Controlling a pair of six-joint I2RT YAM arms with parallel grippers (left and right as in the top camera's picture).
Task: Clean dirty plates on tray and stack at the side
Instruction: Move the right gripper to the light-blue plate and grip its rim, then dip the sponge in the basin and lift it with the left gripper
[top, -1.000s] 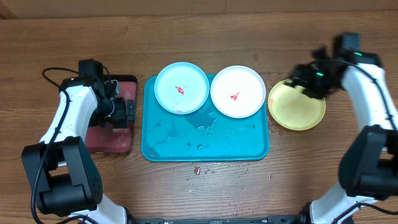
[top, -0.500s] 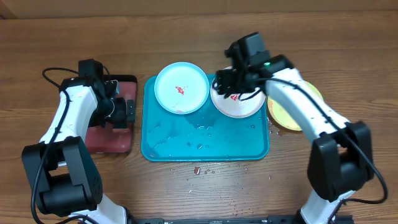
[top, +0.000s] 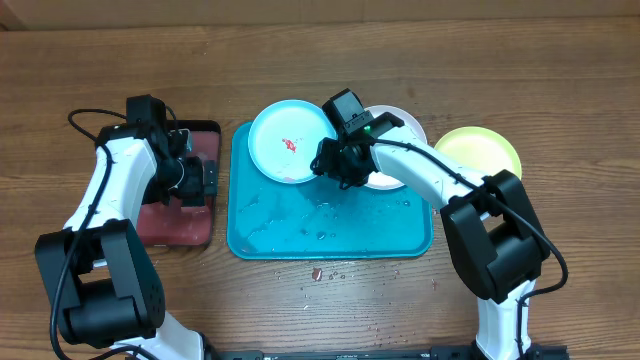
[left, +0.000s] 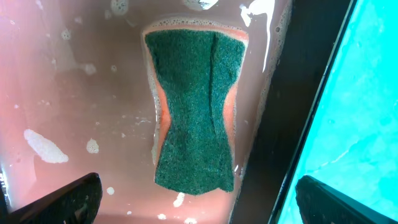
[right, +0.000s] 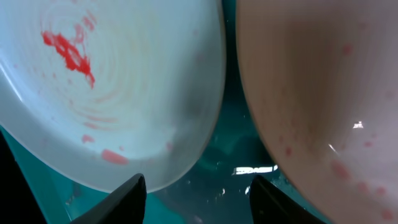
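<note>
The left gripper needs to go down next and close across the middle of the sponge.
The turquoise tray (top: 330, 225) holds two dirty plates at its far end. The light blue plate (top: 290, 140) (right: 112, 93) and the white plate (top: 400, 150) (right: 323, 93) both carry red smears. A yellow-green plate (top: 482, 150) lies on the table right of the tray. My right gripper (top: 335, 165) (right: 196, 205) hovers low over the gap between the two plates, open, with nothing between its fingers. My left gripper (top: 207, 180) (left: 196, 208) stands wide open over the green sponge (left: 196, 112), not touching it.
The sponge lies in a pinkish, black-rimmed tray (top: 175, 225) (left: 74, 93) with foamy water, left of the turquoise tray (left: 360, 112). Water drops wet the turquoise tray's floor. Small crumbs (top: 318, 272) lie on the wooden table in front of it.
My right arm has swung left from the yellow-green plate, across the white plate, to the gap beside the light blue one, its jaws narrowing somewhat. The left arm has stayed still.
</note>
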